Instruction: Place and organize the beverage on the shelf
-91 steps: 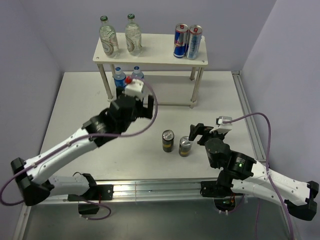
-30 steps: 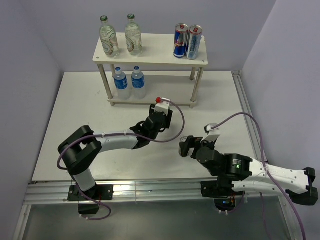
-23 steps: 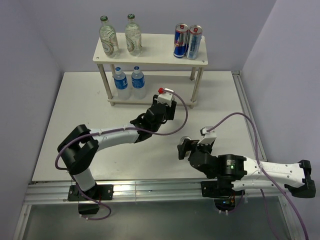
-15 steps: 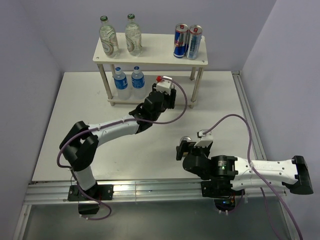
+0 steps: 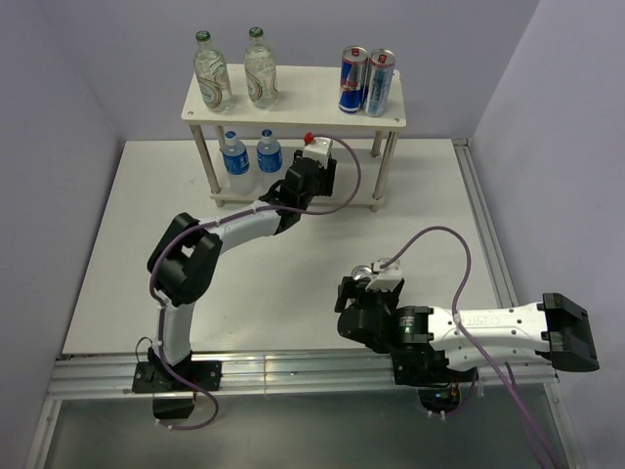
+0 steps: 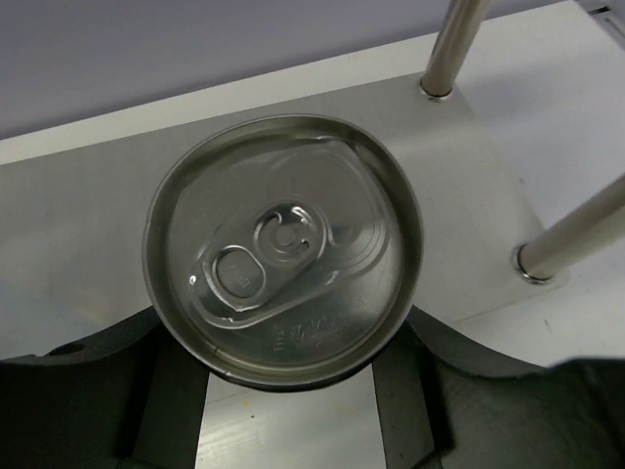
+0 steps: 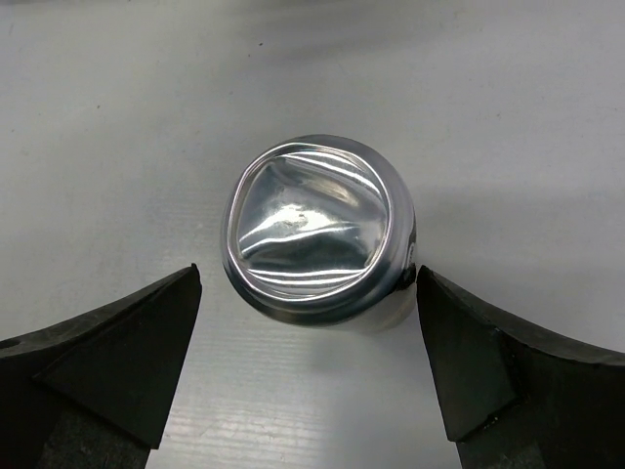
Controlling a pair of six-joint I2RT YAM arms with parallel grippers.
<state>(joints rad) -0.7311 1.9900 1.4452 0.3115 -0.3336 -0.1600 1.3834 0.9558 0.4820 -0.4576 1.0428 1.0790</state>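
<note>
My right gripper will move down and outward until its open fingers are on both sides of the short can, and then close, because the silver end of the can is beyond the ends of my fingers.
My left gripper is shut on a short can, seen from above with its silver pull-tab top. It holds the can over the right half of the shelf's lower board, between the shelf legs. The shelf carries two green-capped bottles on top and two blue-labelled water bottles below. A second short can stands on the table. My right gripper is open, its fingers on either side of that can with gaps.
Two tall blue-and-silver cans stand on the right of the top board. The left arm's cable loops in front of the lower tier. A raised metal rail runs along the table's right edge.
The left arm has carried its can from the table's middle up to the shelf's lower tier. The right arm has swung round, its gripper moving left to sit open around the second can.
</note>
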